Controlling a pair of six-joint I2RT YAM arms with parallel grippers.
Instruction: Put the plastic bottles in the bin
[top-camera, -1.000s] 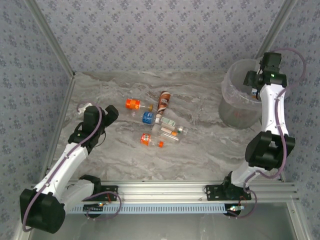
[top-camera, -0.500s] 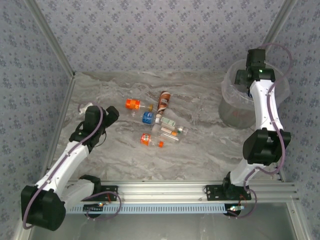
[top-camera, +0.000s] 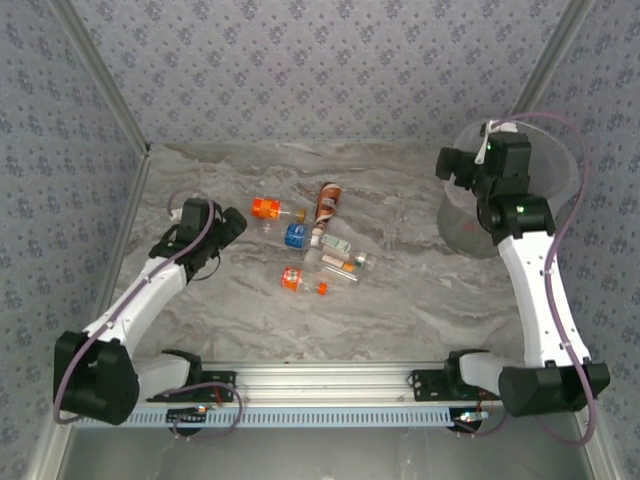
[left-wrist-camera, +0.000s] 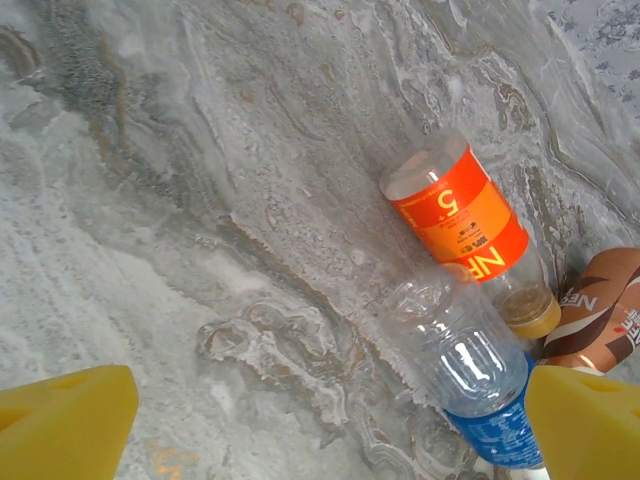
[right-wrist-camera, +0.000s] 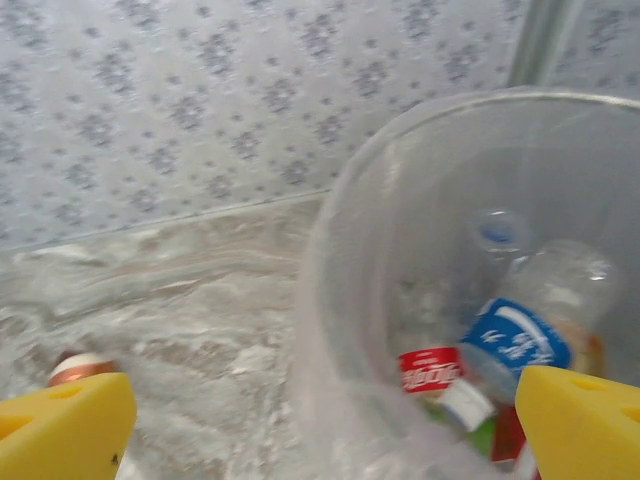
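Observation:
My left gripper will move down and outward next, onto the clear base of the orange-labelled bottle. That end of the bottle points toward my left gripper and is clear of its neighbours.
Several plastic bottles lie in a cluster mid-table: an orange-labelled one (top-camera: 265, 208), a blue-labelled one (top-camera: 294, 236), a brown one (top-camera: 327, 200) and a few more clear ones (top-camera: 345, 262). My left gripper (top-camera: 232, 222) is open just left of the cluster, nothing between its yellow fingers (left-wrist-camera: 60, 420). In the left wrist view the orange-labelled bottle (left-wrist-camera: 455, 215) and the clear blue-labelled bottle (left-wrist-camera: 465, 365) lie ahead to the right. The bin (top-camera: 462, 225) stands at the back right. My right gripper (top-camera: 447, 165) is open at its left rim. Bottles (right-wrist-camera: 520, 340) lie inside the bin (right-wrist-camera: 340, 260).
Patterned walls close off the back and both sides. A metal rail (top-camera: 330, 380) runs along the near edge. Bare marble tabletop (top-camera: 400, 310) lies between the bottle cluster and the bin. A brown bottle's end (right-wrist-camera: 78, 368) shows in the right wrist view at lower left.
The right arm has swung from above the bin's far side to its left rim, turning toward the table. The left gripper has edged closer to the bottles.

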